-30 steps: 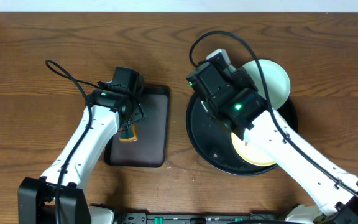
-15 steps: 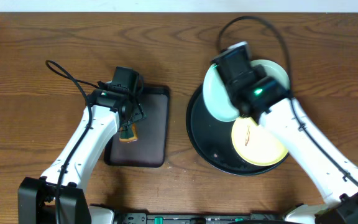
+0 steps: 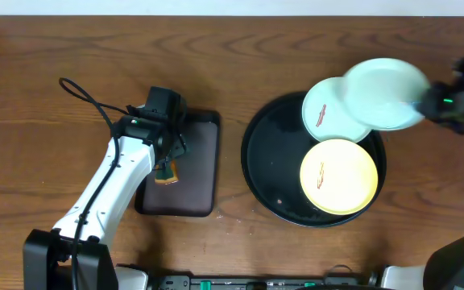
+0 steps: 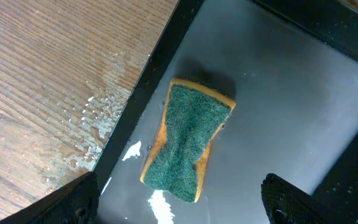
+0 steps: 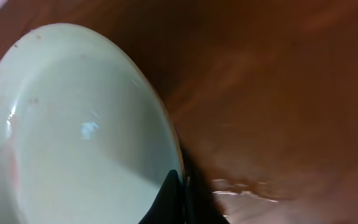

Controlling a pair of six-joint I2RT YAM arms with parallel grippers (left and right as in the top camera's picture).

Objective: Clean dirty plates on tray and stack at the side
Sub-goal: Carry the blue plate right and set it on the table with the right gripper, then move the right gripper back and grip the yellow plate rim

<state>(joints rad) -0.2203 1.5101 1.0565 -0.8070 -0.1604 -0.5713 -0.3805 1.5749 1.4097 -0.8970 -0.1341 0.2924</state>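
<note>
Bare wood point(image 3: 425, 71) lies beside the round tray, so next my right gripper will carry the plate back and to the right in the overhead view, then down onto that wood.
The large round black tray point(image 3: 274, 165) holds a pale yellow plate point(image 3: 338, 176) with a reddish smear and a pale blue-white plate point(image 3: 322, 113) with a red smear. My right gripper point(image 3: 429, 103) is shut on the rim of a second pale blue-white plate point(image 3: 383, 93), held in the air over the tray's far right edge. In the right wrist view this plate point(image 5: 73, 137) fills the left side, with my fingers point(image 5: 180, 196) pinching its rim. My left gripper point(image 4: 179, 205) is open above a green and yellow sponge point(image 4: 188, 140).
The sponge point(image 3: 166, 172) lies on a rectangular dark brown tray point(image 3: 196, 173) left of the round tray. Water drops and white glints of light sit on the wood and tray next to the sponge point(image 4: 101, 115). A black cable point(image 3: 87, 97) loops over the table behind the left arm.
My right arm has swung from over the round tray to the far right, carrying a pale blue-white plate with it and uncovering the other two plates. The left arm has not moved.
</note>
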